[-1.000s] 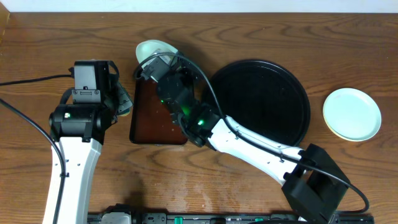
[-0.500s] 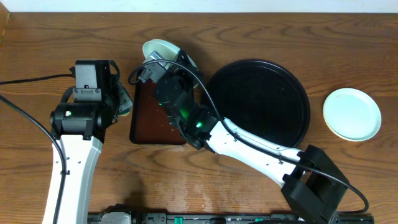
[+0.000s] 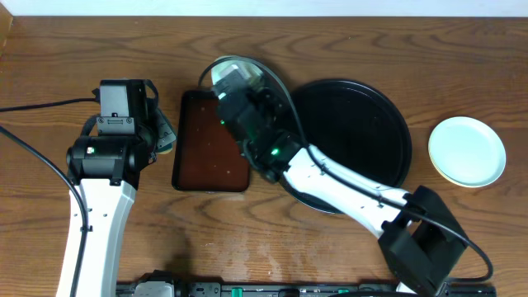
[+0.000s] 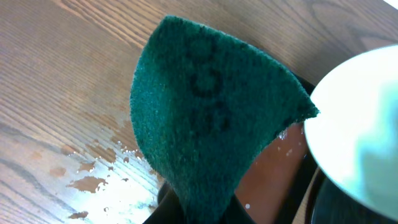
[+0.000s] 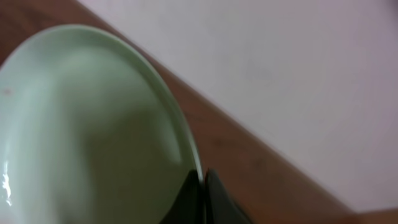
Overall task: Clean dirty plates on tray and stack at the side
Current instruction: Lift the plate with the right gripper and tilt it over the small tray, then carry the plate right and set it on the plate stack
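Note:
The right gripper goes to the right in the overhead view next, then down over the mint plate on the tabletop to release, since the stack lies there.
My right gripper is shut on the rim of a pale mint plate and holds it tilted in the air above the far end of the brown tray, next to the black round tray. In the right wrist view the fingers pinch the plate's edge. My left gripper is shut on a green scouring sponge, left of the brown tray. The held plate also shows at the right of the left wrist view. A mint plate lies on the tabletop at the far right, with a yellowish rim showing under it.
A dark-brown rectangular tray with small specks lies between the arms and shows in the left wrist view. Wet patches mark the wood beside it. The right arm stretches across the black tray's near-left part. A cable runs in from the left.
My right gripper has carried the mint plate to the right, from over the brown tray's far-left corner towards the black tray. The left arm has not moved.

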`<state>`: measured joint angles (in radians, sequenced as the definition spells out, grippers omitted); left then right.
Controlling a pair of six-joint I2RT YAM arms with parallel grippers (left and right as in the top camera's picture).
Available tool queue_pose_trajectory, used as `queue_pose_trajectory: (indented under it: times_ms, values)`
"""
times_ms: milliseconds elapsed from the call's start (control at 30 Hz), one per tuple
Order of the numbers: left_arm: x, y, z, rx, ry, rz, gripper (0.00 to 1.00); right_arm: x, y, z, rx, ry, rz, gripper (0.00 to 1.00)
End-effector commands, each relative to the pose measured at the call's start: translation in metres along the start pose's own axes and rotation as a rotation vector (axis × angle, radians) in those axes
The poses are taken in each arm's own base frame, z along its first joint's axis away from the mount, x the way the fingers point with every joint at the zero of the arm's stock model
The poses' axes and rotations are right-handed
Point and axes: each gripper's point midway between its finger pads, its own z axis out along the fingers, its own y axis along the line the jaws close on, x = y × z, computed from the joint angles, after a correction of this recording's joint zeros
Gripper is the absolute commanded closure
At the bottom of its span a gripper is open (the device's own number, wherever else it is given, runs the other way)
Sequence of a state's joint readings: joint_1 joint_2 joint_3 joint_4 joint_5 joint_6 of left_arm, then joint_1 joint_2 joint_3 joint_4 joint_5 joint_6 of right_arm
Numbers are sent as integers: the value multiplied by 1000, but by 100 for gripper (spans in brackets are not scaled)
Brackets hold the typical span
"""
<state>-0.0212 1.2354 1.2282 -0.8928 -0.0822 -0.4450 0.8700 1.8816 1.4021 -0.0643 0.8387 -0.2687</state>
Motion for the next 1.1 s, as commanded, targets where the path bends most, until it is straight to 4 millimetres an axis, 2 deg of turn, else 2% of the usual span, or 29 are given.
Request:
queue_pose_trajectory:
  times_ms: [0,33,100,200,233,367,433,633,733,833,967,1067]
  values:
    - [-4,1,-1,-6,-10,-7,92,-12,-23,-1,-158,0,395,99]
    - [-4,1,0,-7,-7,-6,91,-13,-29,-1,-219,7,472,99]
    - [-3,1,4,-14,6,-4,92,-13,-58,2,-373,35,673,99]
    - [-1,0,9,-19,21,-2,92,8,-93,12,-452,104,803,99]
    - [0,0,11,-23,28,-1,92,39,-119,22,-442,184,849,99]
    - [1,0,14,-26,35,2,92,126,-172,37,-318,412,931,99]
    - [2,-4,16,-6,44,2,92,173,-204,36,-232,524,982,99]
    - [4,-27,28,100,85,37,92,278,-278,12,-32,730,1122,99]
    - [7,-33,39,118,118,53,92,318,-297,-7,33,812,1175,99]
    - [10,-34,52,106,146,69,92,353,-306,-23,91,881,1232,99]
    - [15,-33,65,93,175,98,92,396,-314,-39,198,946,1276,99]
    - [17,-35,66,104,186,100,92,422,-313,-43,244,951,1301,99]
